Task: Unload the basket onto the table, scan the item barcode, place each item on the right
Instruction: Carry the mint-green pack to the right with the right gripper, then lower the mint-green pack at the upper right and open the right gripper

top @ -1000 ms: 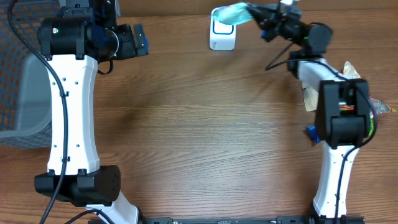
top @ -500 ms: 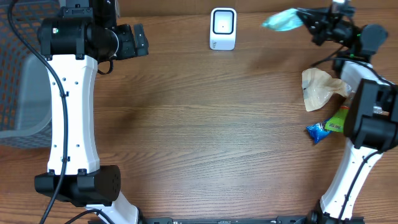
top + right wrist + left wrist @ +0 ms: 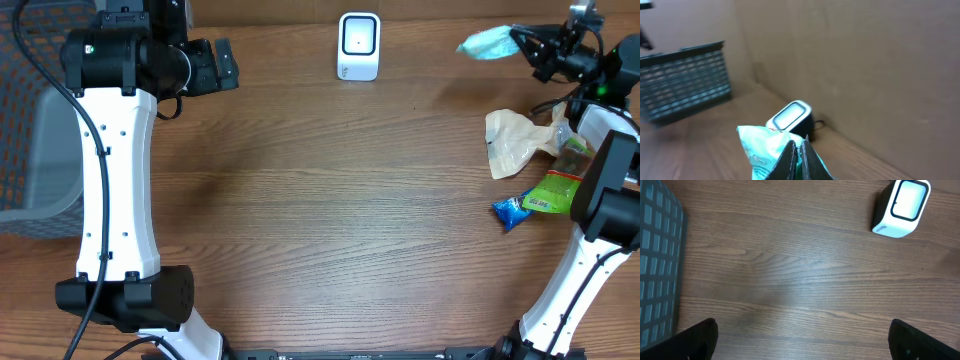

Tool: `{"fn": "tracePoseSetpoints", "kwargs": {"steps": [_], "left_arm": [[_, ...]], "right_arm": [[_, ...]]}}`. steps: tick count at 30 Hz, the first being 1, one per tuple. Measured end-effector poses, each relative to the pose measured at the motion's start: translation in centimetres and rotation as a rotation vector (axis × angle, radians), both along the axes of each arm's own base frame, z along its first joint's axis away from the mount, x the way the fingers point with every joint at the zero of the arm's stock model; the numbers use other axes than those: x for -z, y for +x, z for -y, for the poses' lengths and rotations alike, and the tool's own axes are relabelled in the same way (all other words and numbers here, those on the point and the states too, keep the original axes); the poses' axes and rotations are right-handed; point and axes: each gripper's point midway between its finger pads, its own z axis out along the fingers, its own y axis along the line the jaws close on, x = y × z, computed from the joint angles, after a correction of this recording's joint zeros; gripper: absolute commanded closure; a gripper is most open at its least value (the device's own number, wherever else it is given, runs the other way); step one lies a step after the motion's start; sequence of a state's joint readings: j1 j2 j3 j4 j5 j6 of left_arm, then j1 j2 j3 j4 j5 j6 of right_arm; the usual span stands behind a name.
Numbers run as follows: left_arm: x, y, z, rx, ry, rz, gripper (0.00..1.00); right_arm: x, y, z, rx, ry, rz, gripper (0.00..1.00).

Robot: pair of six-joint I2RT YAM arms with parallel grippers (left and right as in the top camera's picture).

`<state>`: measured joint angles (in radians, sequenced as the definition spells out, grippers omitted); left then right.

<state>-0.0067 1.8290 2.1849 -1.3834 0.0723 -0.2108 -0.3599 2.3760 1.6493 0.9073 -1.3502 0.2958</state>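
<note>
Next, my right gripper moves away from the scanner (image 3: 359, 45), toward the right in the overhead view, and releases the teal packet, since bare wood lies beyond the beige packet.
A pale teal packet (image 3: 487, 44) hangs in the air at the back right, pinched by my right gripper (image 3: 522, 42), which is shut on it. In the right wrist view the shut gripper (image 3: 800, 159) grips the teal packet (image 3: 765, 150) by one edge, with the white barcode scanner (image 3: 789, 117) behind it. The scanner (image 3: 359, 45) stands at the back middle of the table, well left of the packet. My left gripper (image 3: 224, 64) is open at the back left and holds nothing. Its fingertips (image 3: 700, 336) stand wide above bare wood, the scanner (image 3: 901, 207) at the upper right of that view.
A beige packet (image 3: 515, 140), a green packet (image 3: 555, 190) and a small blue packet (image 3: 510, 212) lie along the right side of the table. A grey mesh basket (image 3: 40, 130) stands at the left edge, also in the wrist views (image 3: 657, 265) (image 3: 687, 80).
My right gripper has carried the teal packet to the right, from over the scanner to the back right corner. The left arm has not moved.
</note>
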Motion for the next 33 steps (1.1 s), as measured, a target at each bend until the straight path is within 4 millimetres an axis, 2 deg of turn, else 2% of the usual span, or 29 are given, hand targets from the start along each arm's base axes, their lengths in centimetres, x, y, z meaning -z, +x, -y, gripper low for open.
{"fn": "tracePoseSetpoints", "kwargs": {"steps": [5,10,11,14,18,23,27,29,31,32,33], "left_arm": [[0.0,0.0,0.0,0.000,0.000,0.000,0.00],[0.0,0.0,0.0,0.000,0.000,0.000,0.00],[0.0,0.0,0.0,0.000,0.000,-0.001,0.00],[0.0,0.0,0.0,0.000,0.000,0.000,0.00],[0.0,0.0,0.0,0.000,0.000,0.000,0.00],[0.0,0.0,0.0,0.000,0.000,0.000,0.00],[0.0,0.0,0.0,0.000,0.000,0.000,0.00],[0.0,0.0,0.0,0.000,0.000,0.000,0.00],[0.0,0.0,0.0,0.000,0.000,0.000,0.00],[0.0,0.0,0.0,0.000,0.000,0.000,0.00],[0.0,0.0,0.0,0.000,0.000,0.000,0.00]], "right_arm": [[-1.2,-2.0,-1.0,-0.105,-0.049,0.063,0.96],[-5.1,-5.2,-0.7,-0.138,-0.168,0.256,0.96],[-5.8,-5.7,-0.3,-0.127,-0.178,0.272,0.96],[-7.5,-6.5,2.2,-0.080,-0.127,0.164,0.96],[-7.7,-7.2,6.2,-0.002,-0.060,0.040,0.96],[-7.7,-7.6,8.3,0.039,-0.028,-0.012,0.96],[-7.7,-7.8,8.9,0.051,-0.009,-0.042,0.94],[-7.7,-7.8,9.1,0.053,0.000,-0.054,0.82],[-7.7,-7.8,9.3,0.057,0.012,-0.070,0.49],[-7.8,-7.8,9.3,0.059,0.020,-0.079,0.05],[-7.8,-7.8,9.4,0.061,0.028,-0.088,0.00]]}}
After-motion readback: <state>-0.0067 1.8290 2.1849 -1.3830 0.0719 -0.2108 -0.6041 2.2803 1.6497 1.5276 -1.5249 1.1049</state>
